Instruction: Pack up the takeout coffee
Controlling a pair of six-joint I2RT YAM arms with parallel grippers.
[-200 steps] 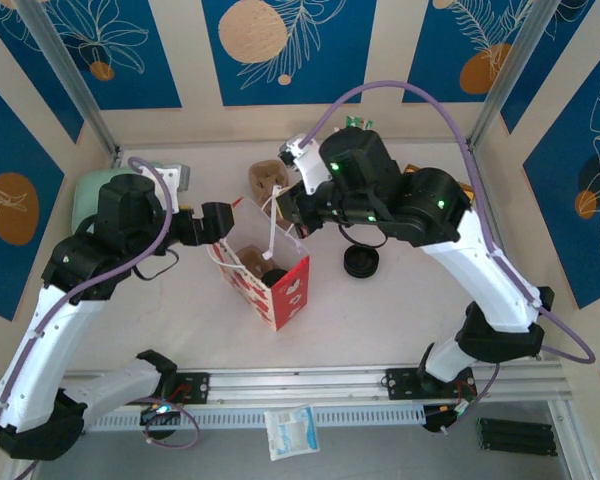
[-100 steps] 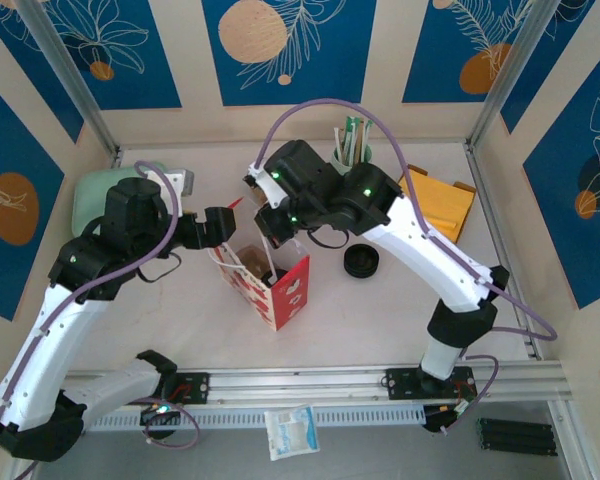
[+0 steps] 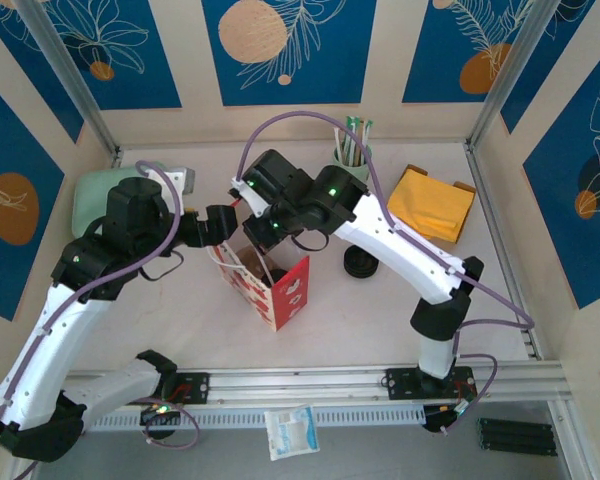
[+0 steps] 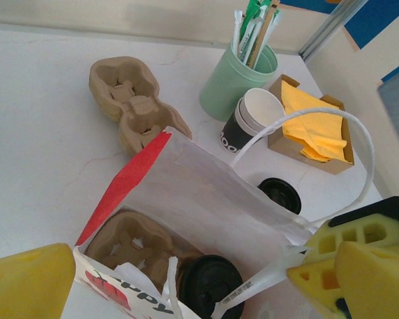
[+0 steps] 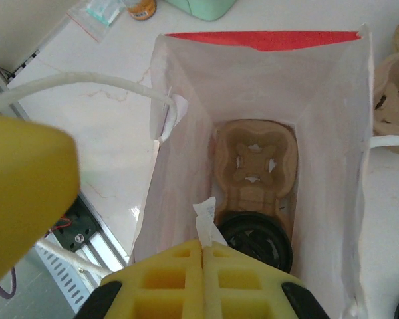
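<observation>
The bag's opening is open below, so my right gripper needs to bring the thin white paper-wrapped stick down into the bag [image 3: 270,277] [image 5: 234,222] next, beside the black lid, and let go of the stick.
A red-and-white paper bag [image 3: 280,285] stands open at the table's middle. Inside it lies a brown cardboard carrier [image 5: 256,159]. The takeout coffee [image 5: 256,242] sits in the carrier's near pocket; its black lid [image 4: 209,286] faces up and its wall is hidden. My right gripper [image 5: 203,247] hangs over the bag's mouth [image 3: 263,232], shut on a thin white paper-wrapped stick [image 5: 206,219] that points down beside the lid. My left gripper [image 4: 186,266] is wide open astride the bag's end [image 3: 218,222], and a white bag handle [image 4: 319,126] loops to its right finger.
At the back stand a pale green cup of sticks [image 4: 239,83], stacked white cups with dark bands [image 4: 251,123] and a box of yellow napkins [image 3: 435,203]. A loose black lid [image 3: 361,263] lies right of the bag, and a spare carrier [image 4: 133,106] lies behind it.
My right arm has dropped and moved a little left over the bag, bringing the white stick down into its mouth. The left arm has stayed put.
</observation>
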